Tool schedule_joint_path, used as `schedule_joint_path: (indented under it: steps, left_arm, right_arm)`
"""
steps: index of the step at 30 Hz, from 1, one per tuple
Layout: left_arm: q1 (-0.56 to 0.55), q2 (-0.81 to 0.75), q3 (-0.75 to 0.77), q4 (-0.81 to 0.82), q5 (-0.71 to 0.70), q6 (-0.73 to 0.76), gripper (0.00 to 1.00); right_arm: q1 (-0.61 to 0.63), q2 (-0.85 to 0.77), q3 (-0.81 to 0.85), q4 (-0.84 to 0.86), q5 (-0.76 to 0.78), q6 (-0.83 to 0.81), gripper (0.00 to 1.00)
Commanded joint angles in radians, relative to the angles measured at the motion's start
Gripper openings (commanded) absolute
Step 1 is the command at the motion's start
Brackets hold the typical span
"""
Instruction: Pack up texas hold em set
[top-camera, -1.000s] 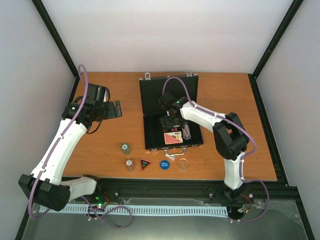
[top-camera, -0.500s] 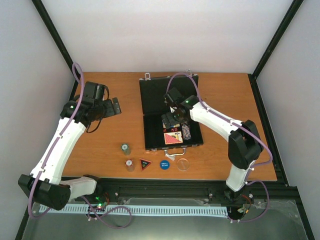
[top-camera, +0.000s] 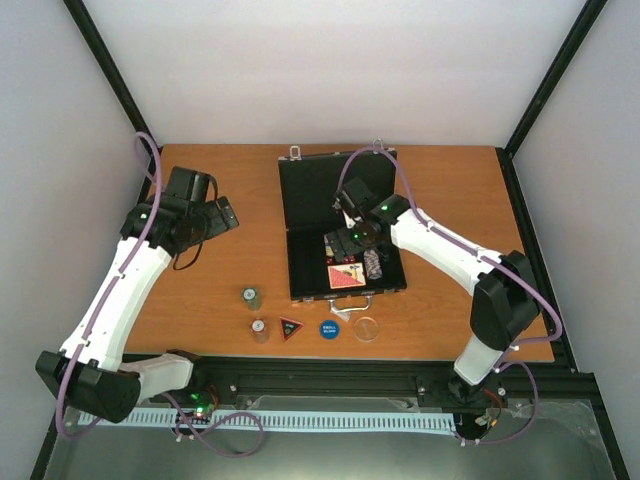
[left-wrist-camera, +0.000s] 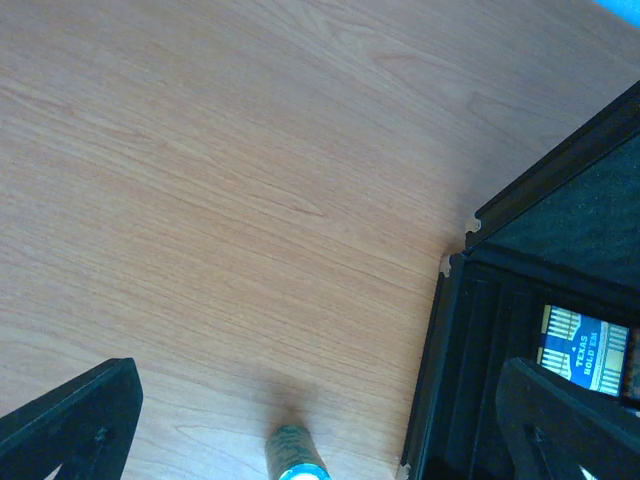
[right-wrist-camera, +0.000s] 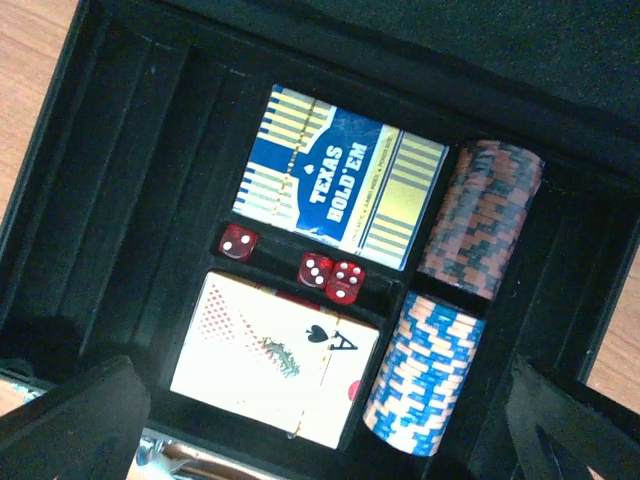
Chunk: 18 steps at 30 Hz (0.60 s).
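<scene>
The second small chip stack stands outside the case. My right gripper should swing back past the triangular piece, turning, then lower around that stack.
The black briefcase (top-camera: 310, 190) lies open on the table, lid standing up at the back. In the right wrist view its tray (right-wrist-camera: 120, 150) holds a blue card deck (right-wrist-camera: 340, 190), a white deck showing the ace of spades (right-wrist-camera: 280, 365), three red dice (right-wrist-camera: 330, 275), a red-and-black chip stack (right-wrist-camera: 480, 220) and a blue-and-white chip stack (right-wrist-camera: 425, 375). My right gripper (top-camera: 347, 240) hovers open and empty above the tray (right-wrist-camera: 320, 440). My left gripper (top-camera: 225, 215) is open and empty over bare table left of the case (left-wrist-camera: 318, 425). A green chip stack (top-camera: 251, 297) (left-wrist-camera: 295, 462) stands below it.
In front of the case lie a second small chip stack (top-camera: 260, 329), a dark triangular piece (top-camera: 291, 326), the blue round button (top-camera: 329, 328) and a clear round disc (top-camera: 367, 328). The case's left edge (left-wrist-camera: 445, 330) shows in the left wrist view.
My right arm's elbow has swung to the right and its gripper has shifted a little back and right over the tray. My left gripper has drawn slightly left.
</scene>
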<state>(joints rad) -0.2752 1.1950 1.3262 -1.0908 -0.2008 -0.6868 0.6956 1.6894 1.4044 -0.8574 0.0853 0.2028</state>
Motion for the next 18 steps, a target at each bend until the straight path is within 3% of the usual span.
schedule_joint_path:
  steps: [1,10,18]
  left_arm:
    - [0.009,-0.067,-0.030,0.025,-0.015,-0.054,1.00]
    - [0.008,-0.071,0.012,-0.026,-0.092,0.020,1.00]
    - [0.008,-0.154,-0.043,0.046,-0.050,0.131,1.00]
  right_arm:
    - [0.036,-0.048,-0.016,-0.025,-0.009,0.015,0.99]
    - [0.258,-0.009,0.002,-0.048,-0.013,0.072,0.98]
    - [0.388,0.092,0.113,-0.075,-0.040,0.066,0.97]
